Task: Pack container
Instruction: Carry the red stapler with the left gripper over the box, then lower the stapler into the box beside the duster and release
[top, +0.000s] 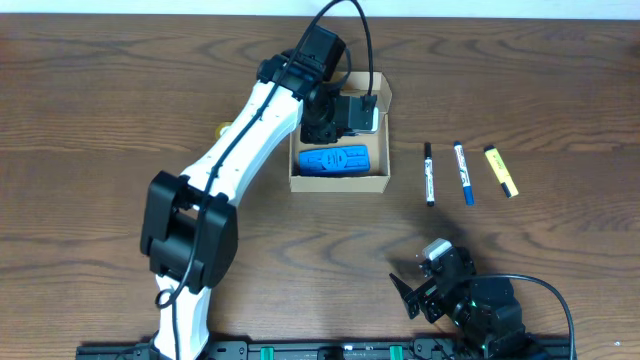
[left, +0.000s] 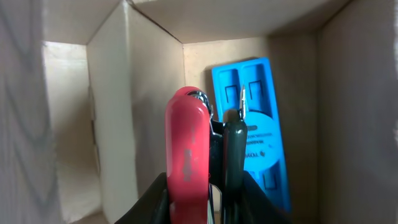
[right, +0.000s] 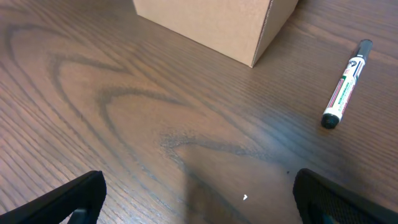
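Observation:
My left gripper is going to lower the red and black tool (left: 186, 143) next, into the gap between the blue item and the side of the box.
The container (top: 340, 183) is a tan cardboard box, open at the top, in the middle of the table. A blue flat item (top: 335, 160) lies inside it. My left gripper (top: 347, 114) is above the box's far part. In the left wrist view my left gripper (left: 208, 194) is shut on a red and black tool (left: 186, 143), held above the box, over the side of the blue item (left: 255, 124). My right gripper (top: 425, 285) is open and empty near the front edge; in the right wrist view (right: 199, 199) only bare table lies between its fingers.
Three pens lie right of the box: a black-capped marker (top: 429, 173), a blue marker (top: 462, 172) and a yellow highlighter (top: 501, 170). The right wrist view shows the box corner (right: 217, 25) and the black-capped marker (right: 345, 84). A small yellow thing (top: 222, 128) peeks out left of the left arm.

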